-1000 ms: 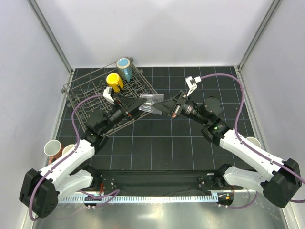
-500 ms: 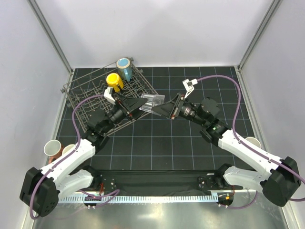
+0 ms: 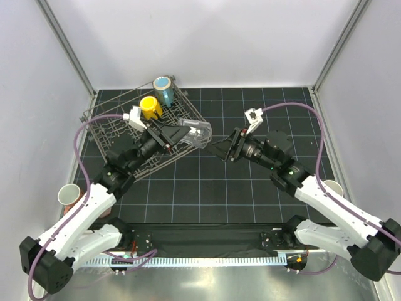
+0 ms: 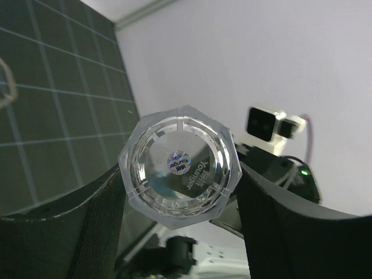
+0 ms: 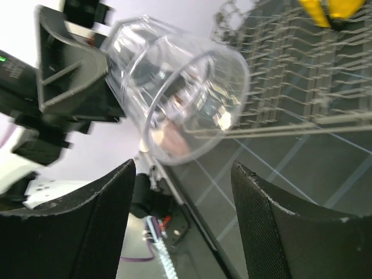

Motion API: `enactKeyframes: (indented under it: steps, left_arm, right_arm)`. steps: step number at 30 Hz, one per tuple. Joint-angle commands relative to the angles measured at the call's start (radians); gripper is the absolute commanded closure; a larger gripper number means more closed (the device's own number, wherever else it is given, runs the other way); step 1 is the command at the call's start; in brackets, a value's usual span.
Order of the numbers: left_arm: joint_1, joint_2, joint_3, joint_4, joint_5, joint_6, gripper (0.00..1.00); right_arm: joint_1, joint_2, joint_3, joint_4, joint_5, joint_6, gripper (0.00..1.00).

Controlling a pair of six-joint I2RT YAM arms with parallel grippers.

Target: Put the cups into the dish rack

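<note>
The tumbler hangs sideways and the rack is empty beside the blue cup, so I will next turn it opening down with my left gripper, move outward, lower and release it.
A clear tumbler hangs on its side in the air, just off the right corner of the grey wire dish rack. My left gripper is shut on its base end; in the left wrist view the faceted base sits clamped between both fingers. My right gripper stands open a short way right of the tumbler's mouth, touching nothing. A yellow cup and a blue cup stand in the rack's far corner.
A pink cup sits at the table's left edge beside the left arm. Another cup peeks out behind the right arm at the right edge. White walls close in the dark grid mat on three sides.
The right gripper opened, let go of the tumbler and drew back to the right. The left arm kept its hold and carried the tumbler slightly up toward the rack.
</note>
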Motion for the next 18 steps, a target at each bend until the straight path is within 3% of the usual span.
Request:
enactKeyframes:
  steps: [1,5,9,12,18]
  left_arm:
    - [-0.001,-0.017,0.098,-0.191,-0.145,0.253,1.0]
    - [-0.001,0.043,0.168,-0.254,-0.261,0.432,1.0]
    - [0.003,0.177,0.225,-0.263,-0.384,0.595,1.0]
    - [0.023,0.303,0.274,-0.227,-0.43,0.678,1.0]
    - [0.039,0.564,0.403,-0.118,-0.615,0.813,1.0]
  right_arm:
    - [-0.007,-0.083,0.078,-0.18,0.14,-0.116,0.32]
    - [-0.023,-0.195,0.111,-0.439,0.302,-0.171,0.32]
    - [-0.034,-0.276,0.126,-0.559,0.411,-0.198,0.32]
    - [-0.037,-0.292,0.16,-0.657,0.431,-0.24,0.32]
    - [-0.037,-0.26,0.36,-0.943,0.614,-0.325,0.32]
